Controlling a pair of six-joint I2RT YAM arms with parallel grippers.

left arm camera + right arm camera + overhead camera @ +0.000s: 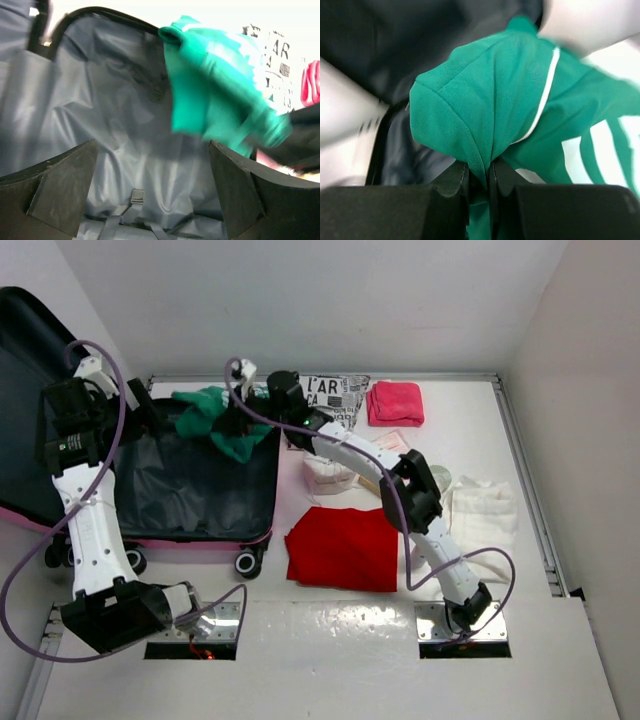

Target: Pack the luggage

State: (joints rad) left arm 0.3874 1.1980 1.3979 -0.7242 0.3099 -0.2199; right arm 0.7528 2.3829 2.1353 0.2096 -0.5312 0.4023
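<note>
My right gripper moves back and down toward the luggage's near corner [262, 538] next, since the green garment [205, 418] hangs bunched at the luggage's far edge.
The pink luggage [200, 539] lies open at the left, its dark grey lining bare and its lid standing against the left wall. My right gripper [243, 420] reaches across to the luggage's far right corner, shut on a green garment [205, 418] with white stripes that hangs above the lining. In the right wrist view the jaws [479, 175] pinch a fold of the garment [485, 100]. My left gripper [150, 418] hovers open and empty over the lining [120, 125], with the green garment [215, 90] just beyond its right finger [240, 195].
On the table right of the luggage lie a red cloth [345, 545], a white cloth [485, 510], a folded pink towel [395, 402], a black-and-white printed bag [335, 392] and pale pink items [330, 475]. The luggage's wheels [247, 562] face the table's front.
</note>
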